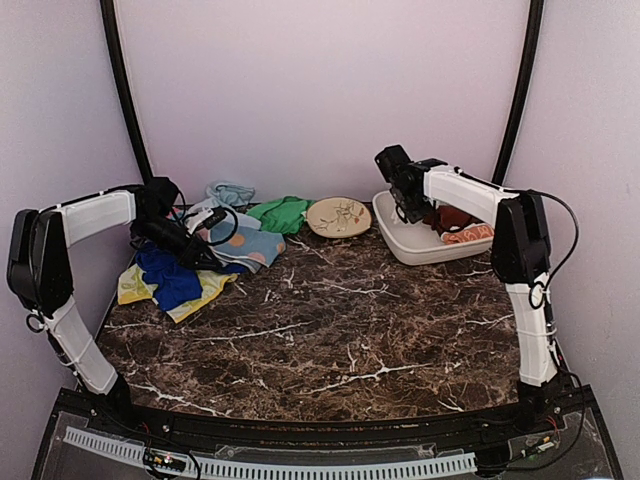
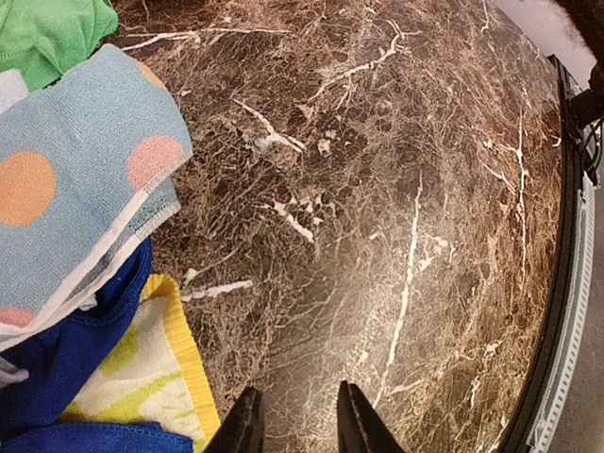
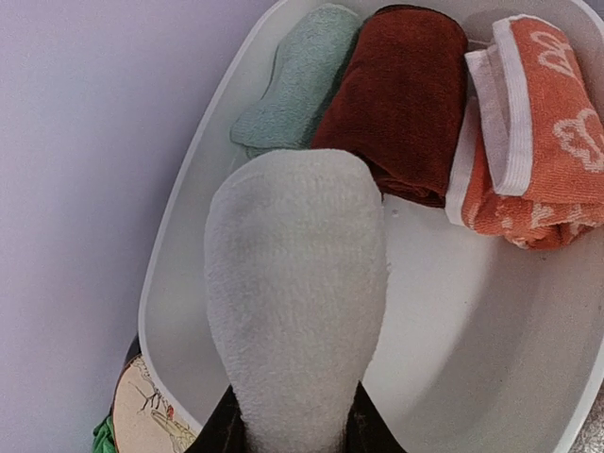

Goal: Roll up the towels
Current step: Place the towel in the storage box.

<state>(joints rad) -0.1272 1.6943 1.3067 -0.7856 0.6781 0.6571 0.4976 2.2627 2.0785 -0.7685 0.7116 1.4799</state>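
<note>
The bottom of the tub is bare below, beside the other rolls, so my right gripper will next go down into that empty space and let go of the white towel point(image 3: 294, 293).
My right gripper point(image 1: 405, 212) is shut on a rolled white towel point(image 3: 294, 293) and holds it over the white tub point(image 3: 491, 311). In the tub lie a pale green roll point(image 3: 297, 80), a dark red roll point(image 3: 401, 99) and an orange roll with cream pattern point(image 3: 538, 142). My left gripper point(image 2: 294, 425) is open and empty, high over bare marble beside the towel pile. The pile holds a light blue towel with orange dots point(image 2: 80, 189), a blue one point(image 2: 66, 349), a yellow one point(image 2: 151, 359) and a green one point(image 2: 47, 33).
A round cream patterned plate point(image 1: 338, 216) lies between the pile and the tub point(image 1: 425, 245); its edge shows in the right wrist view point(image 3: 142, 415). A grey-blue cloth point(image 1: 230, 192) lies at the back by the wall. The table's front rail point(image 2: 571, 311) runs along the near side.
</note>
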